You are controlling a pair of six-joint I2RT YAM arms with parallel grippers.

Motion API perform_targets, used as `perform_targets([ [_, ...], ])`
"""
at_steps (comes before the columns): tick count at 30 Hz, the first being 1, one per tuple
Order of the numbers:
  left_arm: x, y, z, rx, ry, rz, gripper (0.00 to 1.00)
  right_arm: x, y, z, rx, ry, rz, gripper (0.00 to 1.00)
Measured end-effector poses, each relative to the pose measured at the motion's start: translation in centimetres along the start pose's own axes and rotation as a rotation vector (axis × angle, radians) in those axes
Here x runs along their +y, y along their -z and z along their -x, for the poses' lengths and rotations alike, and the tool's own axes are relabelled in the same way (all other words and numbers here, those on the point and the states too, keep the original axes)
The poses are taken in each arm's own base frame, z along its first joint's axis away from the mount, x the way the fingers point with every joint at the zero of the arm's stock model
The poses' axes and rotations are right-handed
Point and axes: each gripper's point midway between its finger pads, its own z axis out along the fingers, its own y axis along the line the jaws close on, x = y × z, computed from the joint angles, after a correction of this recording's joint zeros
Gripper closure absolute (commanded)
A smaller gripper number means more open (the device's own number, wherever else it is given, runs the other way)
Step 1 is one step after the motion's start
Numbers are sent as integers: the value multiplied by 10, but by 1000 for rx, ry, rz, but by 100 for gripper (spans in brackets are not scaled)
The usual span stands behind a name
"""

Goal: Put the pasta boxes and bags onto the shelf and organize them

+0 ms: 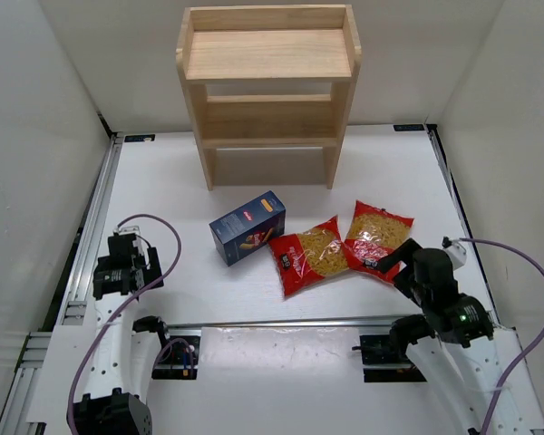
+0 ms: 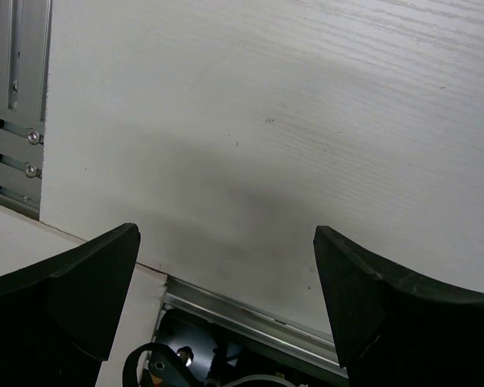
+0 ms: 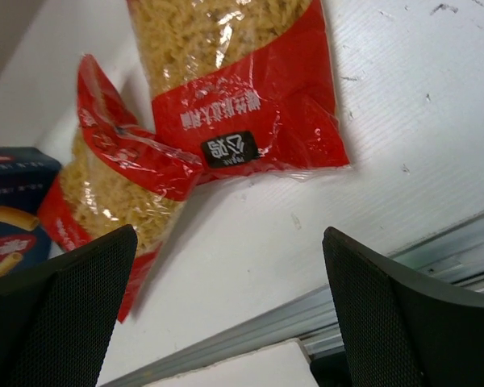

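Note:
The clear middle of the bag farther from the box lies outward and below, so I should next move my right gripper outward and then lower it onto that spot.
The light wooden shelf stands at the back of the table. The navy pasta box lies flat in front of it. Two red pasta bags lie to its right, one beside the box and one further right, their corners overlapping. My right gripper is open and empty, just at the near edge of the right bag; its wrist view shows that bag, the other bag and a corner of the box. My left gripper is open and empty at the table's left side, over bare table.
Metal rails run along the left edge and across the near edge of the white table. White walls enclose the sides and back. Purple cables loop from both arms.

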Motion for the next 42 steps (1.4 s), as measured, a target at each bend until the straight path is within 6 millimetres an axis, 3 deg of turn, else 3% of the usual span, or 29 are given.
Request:
perform_targets([
  [3, -4, 8, 6, -3, 1, -34, 0, -3, -7, -4, 43, 39, -51, 0],
  [6, -10, 31, 35, -58, 11, -99, 0, 1, -11, -2, 89, 110, -100, 0],
  [8, -15, 57, 66, -122, 13, -161, 0, 12, -14, 7, 108, 164, -117, 0],
  [11, -21, 107, 130, -265, 14, -254, 0, 33, -26, 26, 116, 246, -146, 0],
  [14, -31, 148, 183, -344, -22, -322, 0, 56, -48, 47, 126, 316, -190, 0],
  [16, -49, 167, 216, -364, -78, -374, 0, 67, -73, 58, 141, 338, -219, 0],
  [18, -76, 178, 240, -372, -142, -434, 0, 66, -95, 61, 170, 342, -252, 2],
  [20, -106, 178, 249, -349, -209, -480, 0, 56, -115, 55, 222, 336, -295, 3],
  [24, -167, 172, 227, -258, -378, -558, 0, 40, -136, 38, 316, 345, -353, 8],
  [31, -267, 193, 149, -184, -732, -678, 0, 22, -160, 7, 421, 376, -384, 28],
  [34, -307, 194, 126, -139, -827, -731, 0, 20, -165, 1, 434, 377, -375, 45],
  [35, -320, 192, 119, -129, -850, -741, 0, 20, -165, 0, 435, 376, -371, 55],
  [36, -331, 190, 111, -118, -876, -748, 0, 21, -165, 0, 436, 378, -368, 73],
  [38, -350, 184, 94, -96, -923, -757, 0, 24, -165, 1, 428, 377, -352, 84],
  [39, -359, 183, 84, -89, -948, -763, 0, 26, -164, 2, 421, 373, -343, 97],
  [42, -379, 179, 52, -62, -1022, -787, 0, 30, -161, 3, 404, 374, -321, 100],
])
